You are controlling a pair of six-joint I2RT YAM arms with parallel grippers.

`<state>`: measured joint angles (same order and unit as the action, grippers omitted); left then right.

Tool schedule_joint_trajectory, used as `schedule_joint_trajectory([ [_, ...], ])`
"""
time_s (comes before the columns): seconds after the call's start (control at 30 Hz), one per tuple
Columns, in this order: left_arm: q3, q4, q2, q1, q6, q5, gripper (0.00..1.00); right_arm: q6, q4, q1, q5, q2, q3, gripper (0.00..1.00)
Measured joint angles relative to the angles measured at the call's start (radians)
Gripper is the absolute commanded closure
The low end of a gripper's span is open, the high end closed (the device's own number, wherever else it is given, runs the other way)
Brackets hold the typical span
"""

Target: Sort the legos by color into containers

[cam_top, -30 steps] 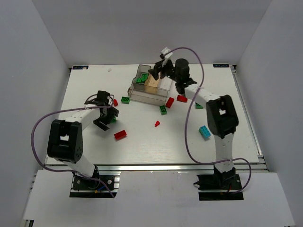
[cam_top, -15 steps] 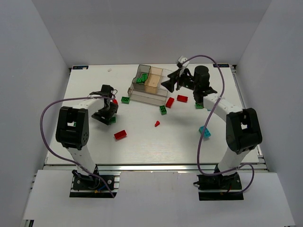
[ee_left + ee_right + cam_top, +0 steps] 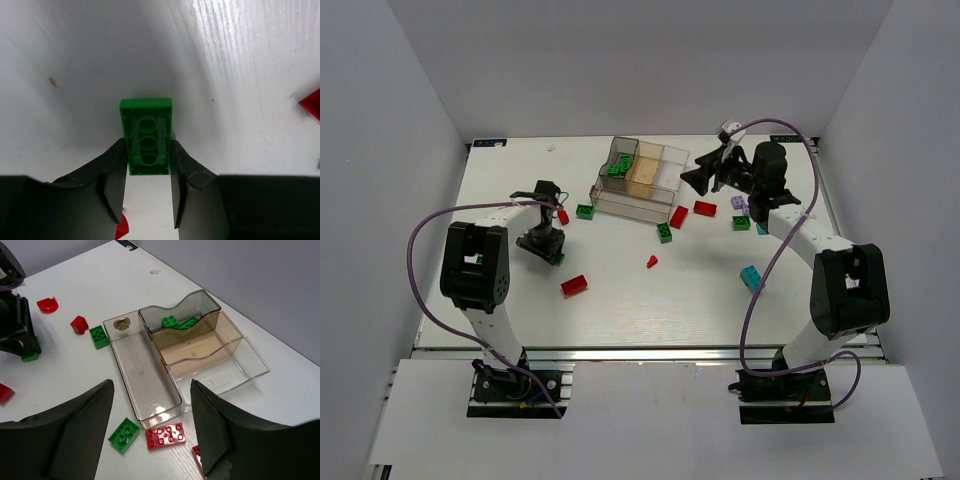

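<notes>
The tray's grey section holding green legos is outward, toward the right in the top view. I will lift my left gripper next and swing it over that section to release.
My left gripper is down at the table on the left. It is shut on a green lego that lies hollow side up, with a finger pressed on each long side. My right gripper hangs open and empty above the table, just right of the clear divided tray. Green legos lie in the tray's far grey compartment. The tan middle and the two clear compartments hold nothing. Loose on the table are a red flat lego, a green one, a cyan one and a purple one.
More loose bricks lie around: green and red left of the tray, red at front left, a small red piece mid-table, red and green on the right. White walls enclose the table.
The left gripper's jaws have closed on the green lego. The right arm has swung right, away from above the tray, with its gripper still open.
</notes>
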<state>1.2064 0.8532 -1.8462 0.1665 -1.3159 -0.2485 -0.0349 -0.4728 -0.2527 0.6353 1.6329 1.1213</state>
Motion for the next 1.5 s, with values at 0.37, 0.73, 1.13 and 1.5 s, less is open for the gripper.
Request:
schedule_joint_trajectory([
  [0.37, 0.142, -0.152, 0.015, 0.024, 0.445, 0.105, 1.0, -0.106, 0.103, 0.011, 0.078, -0.042, -0.04, 0.8],
  [0.73, 0.36, -0.589, -0.059, 0.029, 0.791, 0.429, 0.97, -0.196, 0.292, 0.01, 0.132, -0.047, -0.04, 1.0],
  [1.13, 0.947, -0.574, -0.571, 0.047, 0.86, 0.491, 0.78, -0.246, 0.375, 0.01, 0.115, -0.073, -0.053, 0.8],
  [1.5, 0.956, -0.552, -0.612, 0.091, 0.859, 0.519, 0.4, -0.269, 0.421, 0.01, 0.091, -0.072, -0.057, 0.47],
])
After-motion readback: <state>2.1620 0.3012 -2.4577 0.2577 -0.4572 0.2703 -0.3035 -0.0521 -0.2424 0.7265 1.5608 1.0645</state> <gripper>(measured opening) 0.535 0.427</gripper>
